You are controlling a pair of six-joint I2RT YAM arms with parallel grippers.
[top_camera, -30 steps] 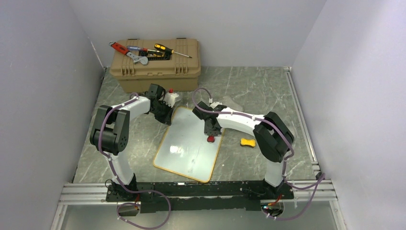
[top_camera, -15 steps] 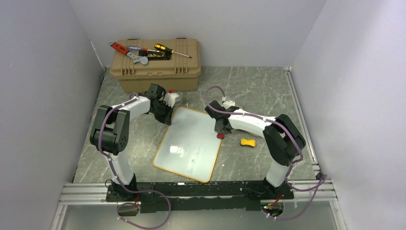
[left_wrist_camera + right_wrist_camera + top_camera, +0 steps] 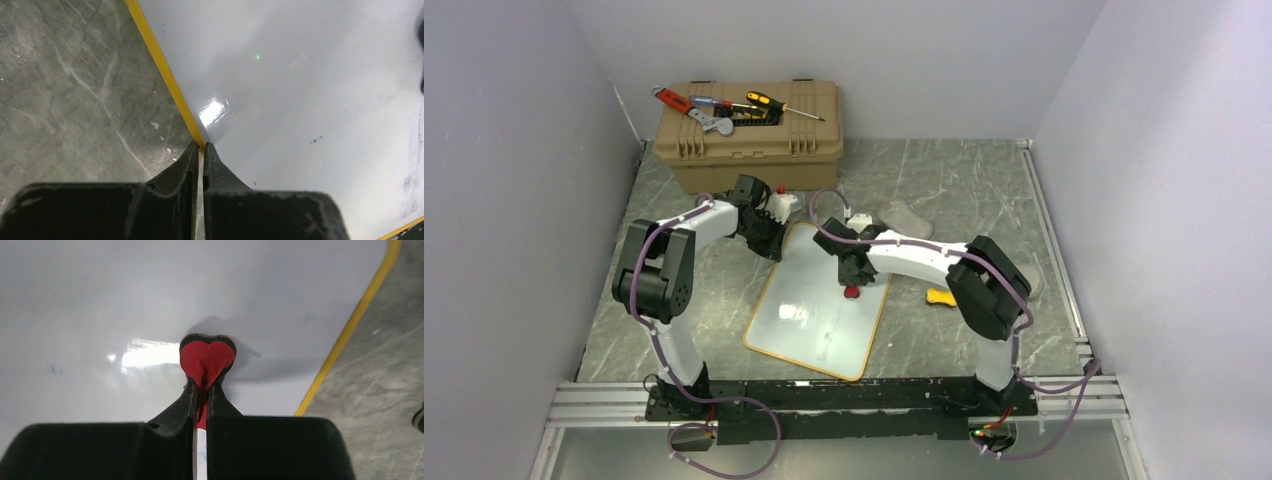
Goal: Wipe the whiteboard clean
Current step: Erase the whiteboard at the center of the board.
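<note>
My right gripper is to wipe back next, then carry the eraser (image 3: 852, 292) past the frame and release it in the clear tabletop (image 3: 925, 316) space beside the yellow bone-shaped item.
The whiteboard (image 3: 809, 315), white with a thin yellow-orange frame, lies flat on the grey table. My left gripper (image 3: 774, 246) is at its far left corner; in the left wrist view the gripper (image 3: 201, 145) is shut on the yellow frame (image 3: 160, 65). Small blue marks (image 3: 315, 140) show on the whiteboard (image 3: 300, 75). My right gripper (image 3: 852, 280) is over the board's upper right part, shut on a red bone-shaped eraser (image 3: 206, 357) pressed to the whiteboard (image 3: 125, 295). The eraser (image 3: 852, 292) shows as a red spot in the top view.
A tan toolbox (image 3: 749, 150) with screwdrivers and a wrench on its lid stands at the back. A small white bottle (image 3: 782, 204) sits behind the board, a grey cloth (image 3: 906, 216) to its right, and a yellow bone-shaped item (image 3: 938, 296) beside the board's right edge.
My right gripper swung with the red eraser out to the board's right edge, then back left onto the board. The left arm has not moved.
</note>
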